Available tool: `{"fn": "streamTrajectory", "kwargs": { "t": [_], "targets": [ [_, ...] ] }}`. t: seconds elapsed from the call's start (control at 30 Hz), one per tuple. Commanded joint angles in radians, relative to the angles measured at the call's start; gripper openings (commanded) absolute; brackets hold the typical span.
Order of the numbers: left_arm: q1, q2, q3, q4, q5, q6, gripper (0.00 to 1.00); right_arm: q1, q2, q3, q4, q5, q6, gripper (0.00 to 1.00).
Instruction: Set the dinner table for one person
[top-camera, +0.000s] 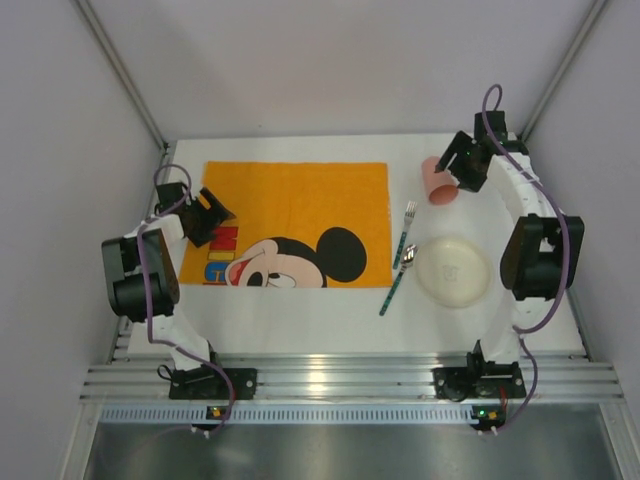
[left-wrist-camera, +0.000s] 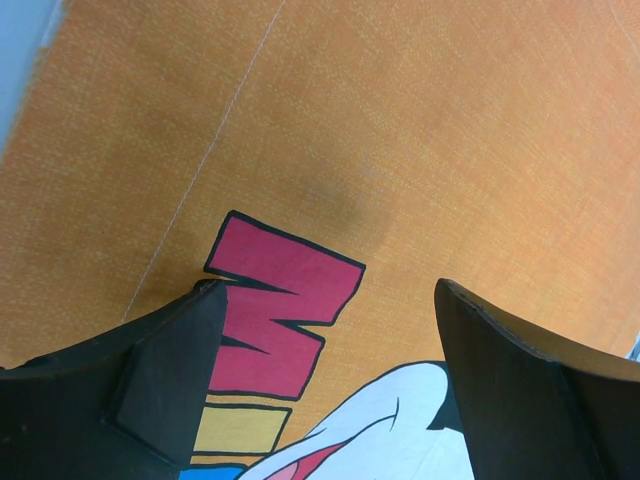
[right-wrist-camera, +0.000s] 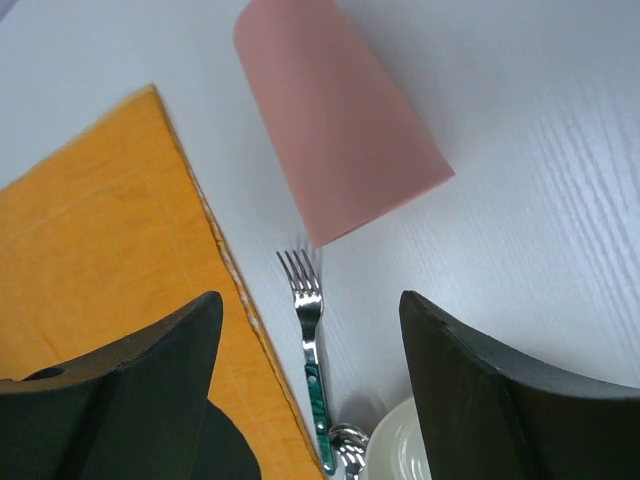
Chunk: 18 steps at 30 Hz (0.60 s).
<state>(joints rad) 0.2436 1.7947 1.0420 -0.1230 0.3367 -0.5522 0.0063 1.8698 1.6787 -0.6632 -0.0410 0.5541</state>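
Before closing my right gripper on the pink cup (top-camera: 437, 180), I should lower it toward the cup, bringing its open fingers onto the cup's near rim.
The dinner table (top-camera: 300, 310) is a white top carrying an orange Mickey Mouse placemat (top-camera: 290, 200). Right of the mat lie a green-handled fork (top-camera: 406, 232) and spoon (top-camera: 398, 280), with a cream plate (top-camera: 453, 270) beside them. A pink cup (top-camera: 437, 180) rests at the back right. My right gripper (top-camera: 452, 170) hovers right by it, open and empty; in its wrist view the cup (right-wrist-camera: 340, 120) sits beyond the fingertips, apart from them, above the fork (right-wrist-camera: 309, 330). My left gripper (top-camera: 222, 222) hangs open over the mat's left part (left-wrist-camera: 400, 130), holding nothing.
An aluminium rail (top-camera: 340, 380) runs along the near edge where both arm bases are bolted. Grey walls close in the left, right and back sides. The spoon bowl (right-wrist-camera: 347, 440) and plate rim (right-wrist-camera: 395, 450) lie well in front of the right gripper (right-wrist-camera: 310, 300).
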Motion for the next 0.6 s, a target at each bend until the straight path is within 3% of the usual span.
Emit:
{"fn": "streamTrajectory", "kwargs": {
  "t": [0.0, 0.13, 0.3, 0.57],
  "targets": [
    [0.01, -0.023, -0.072, -0.138, -0.097, 0.017, 0.91, 0.003, 0.006, -0.008, 0.04, -0.023, 0.076, 0.72],
    [0.01, -0.076, -0.12, -0.148, -0.186, 0.009, 0.92, -0.04, 0.069, -0.007, 0.105, -0.095, 0.07, 0.72],
    [0.01, -0.112, -0.085, -0.276, -0.246, 0.04, 0.92, -0.063, 0.19, 0.052, 0.143, -0.141, 0.098, 0.72],
    [0.006, -0.124, -0.018, -0.329, -0.243, 0.014, 0.91, -0.071, 0.282, 0.062, 0.232, -0.224, 0.17, 0.7]
  ]
}}
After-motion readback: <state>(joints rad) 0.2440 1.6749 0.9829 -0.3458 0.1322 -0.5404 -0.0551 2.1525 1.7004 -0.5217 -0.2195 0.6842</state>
